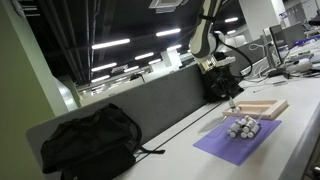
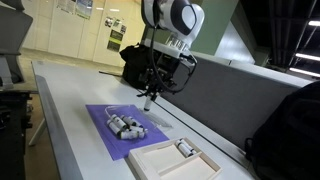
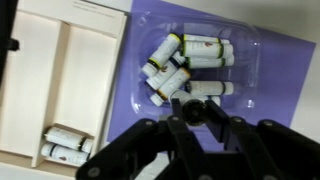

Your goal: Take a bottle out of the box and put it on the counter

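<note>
The robot should move its gripper to the left in the wrist view across the box and lower it to release, because the empty counter past the box is below on that side.
The light wooden box (image 3: 40, 60) lies at the left of the wrist view with two white bottles (image 3: 62, 143) in its near compartment; it also shows in both exterior views (image 1: 262, 107) (image 2: 178, 162). My gripper (image 3: 190, 112) is shut on a small bottle (image 3: 188, 108), seen end-on by its dark cap. It holds the bottle above the purple mat (image 3: 270, 70), beside the box (image 1: 232, 100) (image 2: 147, 98). Several more bottles (image 3: 185, 60) lie in a clear tray on the mat. The off-white counter (image 2: 70, 110) carries everything.
A dark grey divider panel (image 1: 150, 105) (image 2: 235, 85) runs along the counter's edge. A black backpack (image 1: 90, 140) lies on the counter, and another dark bag (image 2: 133, 60) sits behind the arm. Desks with monitors stand at the back (image 1: 290, 45).
</note>
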You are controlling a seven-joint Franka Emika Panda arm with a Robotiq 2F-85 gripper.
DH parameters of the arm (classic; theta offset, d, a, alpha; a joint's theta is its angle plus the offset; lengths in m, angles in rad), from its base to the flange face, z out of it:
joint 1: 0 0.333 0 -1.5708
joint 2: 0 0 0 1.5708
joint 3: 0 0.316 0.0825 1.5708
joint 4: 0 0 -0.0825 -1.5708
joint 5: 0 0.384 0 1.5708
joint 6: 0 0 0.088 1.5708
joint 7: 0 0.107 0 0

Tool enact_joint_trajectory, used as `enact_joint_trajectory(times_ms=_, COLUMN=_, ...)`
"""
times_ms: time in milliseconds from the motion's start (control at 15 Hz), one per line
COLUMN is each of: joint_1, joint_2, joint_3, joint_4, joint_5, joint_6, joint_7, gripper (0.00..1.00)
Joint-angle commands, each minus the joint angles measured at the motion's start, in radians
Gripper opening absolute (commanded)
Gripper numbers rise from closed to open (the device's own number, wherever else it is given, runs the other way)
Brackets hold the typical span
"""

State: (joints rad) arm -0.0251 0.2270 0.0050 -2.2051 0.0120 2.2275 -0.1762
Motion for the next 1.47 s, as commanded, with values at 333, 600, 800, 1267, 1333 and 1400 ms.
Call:
enact_joint_trajectory(times_ms=333, joint_1=0.008, joint_2=-0.018, joint_3=-0.153, joint_4=-0.056, joint_5=-0.47, joint_6=0.009, joint_7=0.349, gripper=0.07)
enact_joint_trajectory(times_ms=600, joint_1=-0.006, joint_2=-0.005, joint_3=-0.188, joint_4=-0.062, joint_5=-0.598, joint_6=-0.015, joint_7=0.456, gripper=0.07)
enact_joint_trajectory(times_ms=800, joint_1=-0.04, joint_2=-0.017, joint_3=-0.216, joint_4=-0.062, joint_5=-0.59, joint_6=-0.011, joint_7=0.465, gripper=0.07)
enact_joint_trajectory(times_ms=1267, joint_1=-0.127, joint_2=-0.004, joint_3=-0.274, joint_4=-0.042, joint_5=-0.564, joint_6=0.026, joint_7=0.418, gripper=0.3)
enact_joint_trajectory(times_ms=1333, joint_1=-0.131, joint_2=-0.002, joint_3=-0.274, joint_4=-0.043, joint_5=-0.564, joint_6=0.028, joint_7=0.412, gripper=0.3)
enact_joint_trajectory(times_ms=1400, joint_1=-0.128, joint_2=0.001, joint_3=-0.271, joint_4=-0.043, joint_5=-0.564, joint_6=0.028, joint_7=0.412, gripper=0.3)
